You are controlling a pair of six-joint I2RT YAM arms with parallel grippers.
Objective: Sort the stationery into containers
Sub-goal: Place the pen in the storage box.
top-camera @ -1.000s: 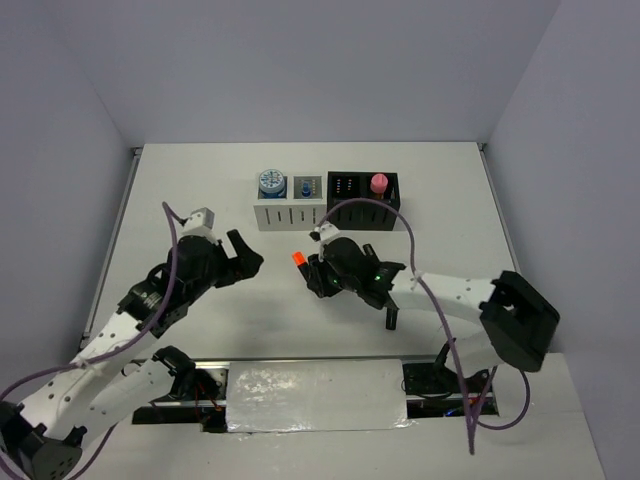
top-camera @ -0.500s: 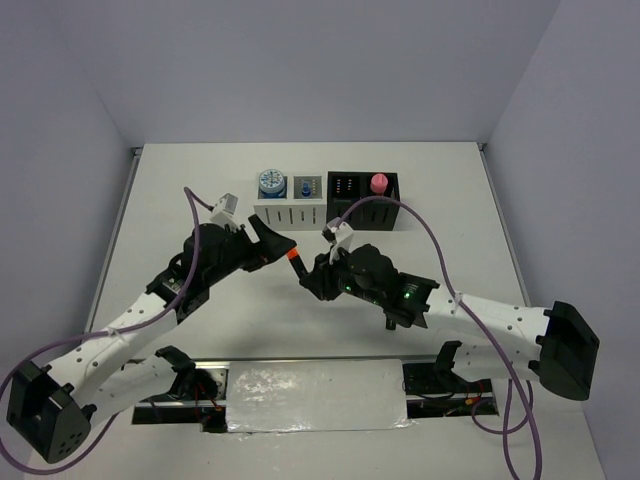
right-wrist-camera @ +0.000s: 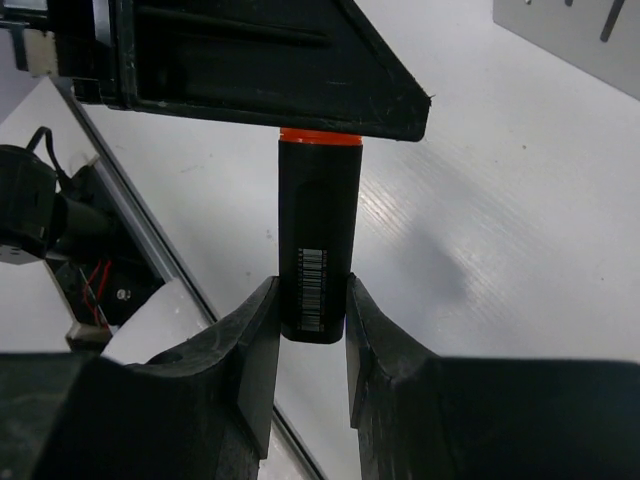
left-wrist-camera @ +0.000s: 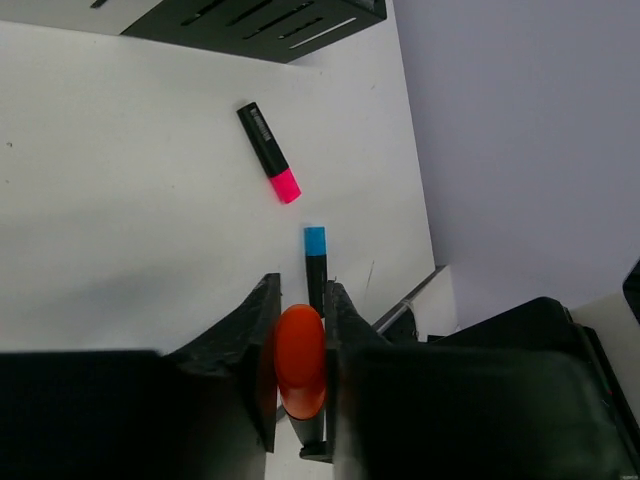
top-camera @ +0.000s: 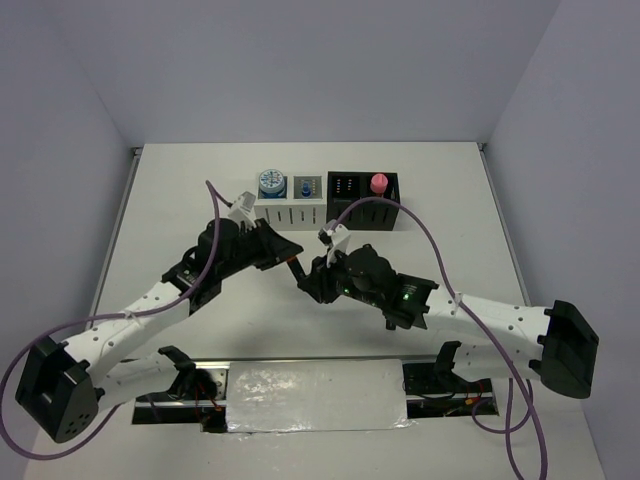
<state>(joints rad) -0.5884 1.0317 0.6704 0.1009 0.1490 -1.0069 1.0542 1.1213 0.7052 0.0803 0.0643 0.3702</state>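
Note:
The black organiser's empty section has room, so I should swing my left gripper outward and to the right in the top view, over that section, and let go of the orange cap.
A black highlighter with an orange cap hangs above the table between both arms. My right gripper is shut on its black barcode end. My left gripper is shut on the orange cap. In the top view the two grippers, left and right, meet nose to nose in front of the white organiser. That organiser holds a blue-white disc and a blue-capped tube. The black organiser holds a pink capped cylinder. A pink-capped highlighter and a blue-capped highlighter lie on the table.
The two loose highlighters lie below the right arm and are hidden in the top view. The table's near edge with a metal rail runs just behind the arm bases. Grey walls close in the table at the left, back and right.
My left arm reached right to the highlighter and its open jaws closed on the orange cap. My right gripper kept hold of the black end and lifted it higher.

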